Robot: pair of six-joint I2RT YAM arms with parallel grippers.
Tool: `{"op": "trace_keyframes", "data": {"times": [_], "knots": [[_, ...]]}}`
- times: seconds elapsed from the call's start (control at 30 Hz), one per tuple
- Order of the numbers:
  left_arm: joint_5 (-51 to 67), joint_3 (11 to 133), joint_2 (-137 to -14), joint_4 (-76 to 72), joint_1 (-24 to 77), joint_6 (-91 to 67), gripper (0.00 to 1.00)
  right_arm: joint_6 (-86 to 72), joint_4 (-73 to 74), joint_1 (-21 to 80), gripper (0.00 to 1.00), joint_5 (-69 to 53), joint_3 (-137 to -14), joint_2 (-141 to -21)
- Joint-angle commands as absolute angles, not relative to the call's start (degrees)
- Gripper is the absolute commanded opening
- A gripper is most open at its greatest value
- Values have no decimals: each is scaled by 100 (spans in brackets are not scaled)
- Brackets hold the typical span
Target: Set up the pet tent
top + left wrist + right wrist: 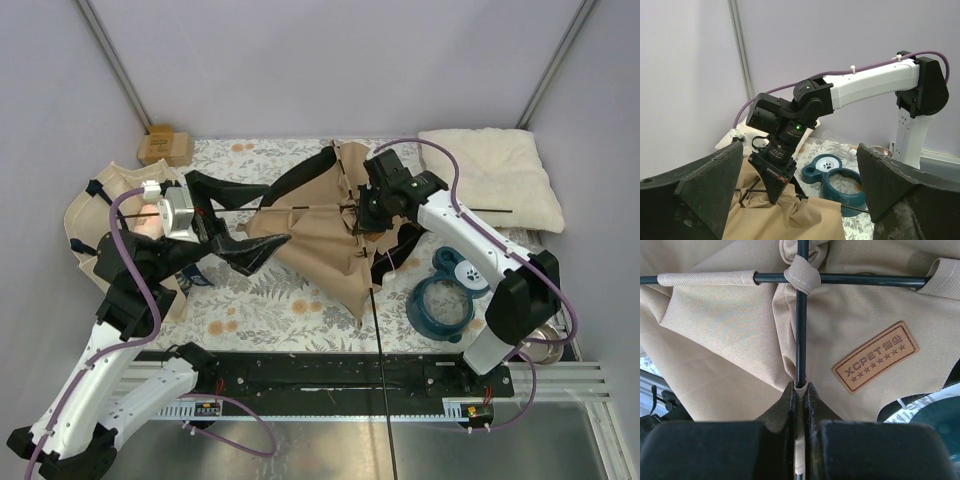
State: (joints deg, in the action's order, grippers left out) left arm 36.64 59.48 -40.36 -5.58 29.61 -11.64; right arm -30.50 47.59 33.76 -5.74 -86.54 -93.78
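Note:
Tan canvas (338,225) (725,357) lies to the left in the top view, so the slanting pole will go that way next. My right gripper will carry it there, straighten it and release it.
The pet tent (318,240) lies collapsed on the mat, tan canvas with black trim. Its thin dark poles cross (801,279) near the brown label patch (876,356). My right gripper (800,395) is shut on one pole inside its fabric sleeve; it sits on the tent's middle in the top view (362,214). My left gripper (276,215) is wide open at the tent's left edge, and a pole runs beneath it untouched. In the left wrist view, the left gripper (800,205) faces the canvas (790,220) and the right arm. The pompom is hidden.
A cream pillow (495,175) lies at the back right. A blue bowl stand (448,295) and a metal bowl (545,345) sit right of the tent. A beige tote bag (95,215) is at the left and a cardboard box (165,147) at the back left.

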Motion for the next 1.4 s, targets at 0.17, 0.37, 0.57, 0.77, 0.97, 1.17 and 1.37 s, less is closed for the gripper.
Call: {"op": "trace_keyframes", "data": {"times": [0.17,0.37,0.57,0.77,0.97,1.17,1.37], "knots": [[2629,5950,-4894,-606,3225,-1687,99,-3032,4606,3437,0,-1142,-8245,-9676],[2294,6152,-5545,-598,3340,-1644,99,-3059,4658,3436,0,-1248,-8086,-9817],[1794,6310,-5915,-440,3375,-1459,99,-3102,4658,3384,0,-1362,-8270,-10186],[854,6381,-6423,-378,3366,-1459,96,-2997,4693,3287,0,-1511,-8227,-10353],[238,7196,-7767,200,3358,-1258,92,-2857,4667,3287,0,-1617,-8060,-10380],[-159,8682,-9437,1247,3130,-870,91,-2839,4632,3252,0,-1626,-7910,-10292],[912,9710,-10808,1932,2497,-844,82,-2769,4614,3191,0,-1661,-7919,-10274]]}}
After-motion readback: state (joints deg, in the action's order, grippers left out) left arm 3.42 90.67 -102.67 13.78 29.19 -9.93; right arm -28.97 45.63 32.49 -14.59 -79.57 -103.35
